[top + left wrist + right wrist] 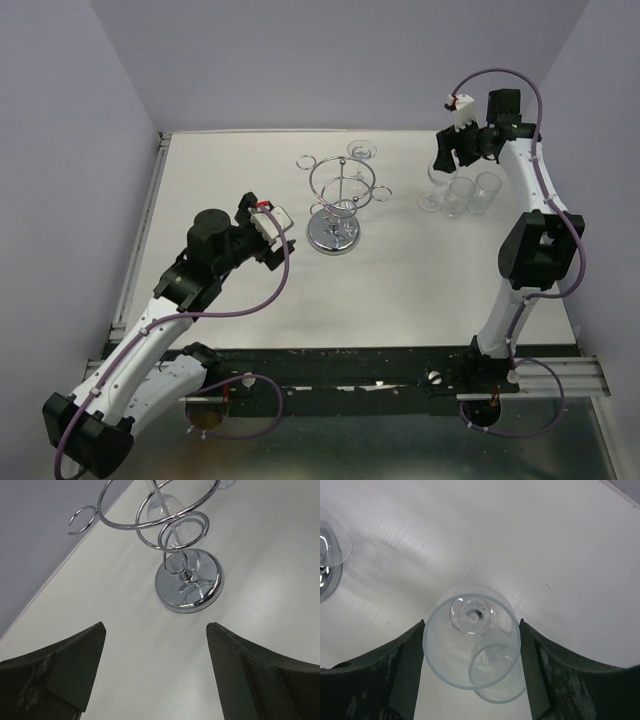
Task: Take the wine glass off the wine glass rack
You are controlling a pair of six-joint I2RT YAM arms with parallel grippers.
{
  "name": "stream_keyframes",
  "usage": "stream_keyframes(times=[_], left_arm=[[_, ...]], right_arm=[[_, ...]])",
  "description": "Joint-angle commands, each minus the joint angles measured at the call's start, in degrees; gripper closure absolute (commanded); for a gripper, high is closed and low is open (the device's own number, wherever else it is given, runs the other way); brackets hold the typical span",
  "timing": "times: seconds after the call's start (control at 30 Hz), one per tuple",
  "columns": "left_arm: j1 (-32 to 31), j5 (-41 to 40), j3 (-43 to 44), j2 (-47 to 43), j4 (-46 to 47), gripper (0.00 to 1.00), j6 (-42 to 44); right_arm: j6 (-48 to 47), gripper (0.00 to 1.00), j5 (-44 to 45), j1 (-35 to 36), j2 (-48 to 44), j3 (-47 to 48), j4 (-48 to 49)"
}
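Note:
The wine glass in my right gripper should move outward next, onto the bare tabletop past the wine glass's foot [432,188], because a tumbler stands close by. My right gripper should then let go of the wine glass's rim.
The chrome wine glass rack [335,205] stands mid-table on its round mirrored base [189,584]. A wine glass [362,152] hangs upside down from a loop at its far side, and its bowl shows in the left wrist view [161,507]. My right gripper [446,152] is at the far right, its fingers [410,660] holding both sides of the rim of another wine glass [470,645]. That glass [432,192] is held upright with its foot just above the table. My left gripper [272,232] is open and empty, its fingertips [95,635] high above the table, left of the rack.
Two more clear glasses [460,196] [487,190] stand upright right of the one in my right gripper. The rack's base edge and a glass foot [331,545] show at the right wrist view's left edge. Purple walls close the back and sides.

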Motion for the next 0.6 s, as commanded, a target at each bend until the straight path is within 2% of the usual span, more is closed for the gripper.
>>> stream_keyframes(times=[0.0,0.27,0.5,0.57], left_arm=[[0.6,-0.3,3.1,0.1,-2.8,0.01,2.3],[1.0,1.0,4.0,1.4,-3.5,0.01,3.1],[1.0,1.4,4.1,2.0,-3.6,0.01,2.6],[1.0,1.5,4.1,2.0,-3.8,0.01,2.4]], right_arm=[[3.8,0.47,1.5,-0.5,4.3,6.9,1.4],[6.9,0.44,6.1,-0.6,10.5,13.5,1.8],[9.4,0.36,9.1,-1.0,12.6,15.4,1.8],[10.7,0.30,9.8,-0.9,12.6,15.3,1.9]])
